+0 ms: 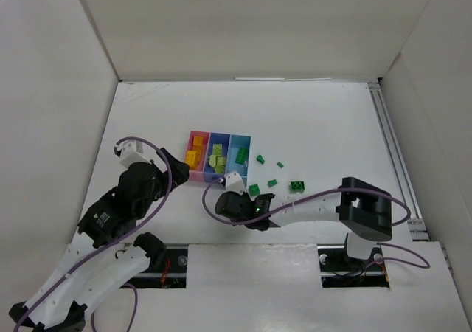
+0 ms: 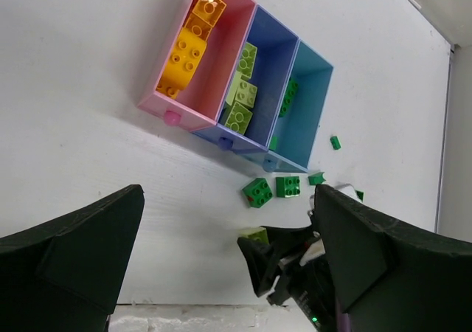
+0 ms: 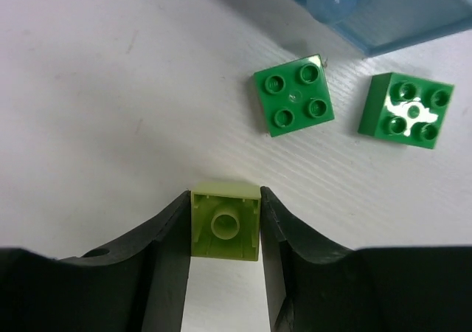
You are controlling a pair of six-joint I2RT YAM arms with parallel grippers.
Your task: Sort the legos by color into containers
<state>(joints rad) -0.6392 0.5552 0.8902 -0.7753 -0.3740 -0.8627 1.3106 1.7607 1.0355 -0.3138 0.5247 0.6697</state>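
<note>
My right gripper holds the lego and should next go up and move outward over the purple-blue bin to let go of it. That bin of lime legos is outward of my gripper.
My right gripper (image 3: pixel 225 225) is shut on a lime yellow-green lego (image 3: pixel 225 221), underside facing the camera, just above the table. It sits near the bins' front (image 1: pixel 223 205). Two dark green legos (image 3: pixel 293 96) (image 3: pixel 406 111) lie just ahead, by the light blue bin (image 3: pixel 398 15). The pink bin (image 2: pixel 227 40) holds orange-yellow legos (image 2: pixel 188 52), the purple-blue bin (image 2: pixel 274 48) holds lime legos (image 2: pixel 242 96), and the light blue bin (image 2: pixel 313 103) holds a dark green one (image 2: pixel 290 96). My left gripper (image 2: pixel 227 199) is open and empty, left of the bins (image 1: pixel 177 167).
Several small dark green legos (image 1: pixel 297 187) lie scattered on the white table right of the bins (image 1: pixel 218 155). White walls enclose the table on three sides. A metal rail (image 1: pixel 394 162) runs along the right edge. The right gripper also shows in the left wrist view (image 2: pixel 276 262).
</note>
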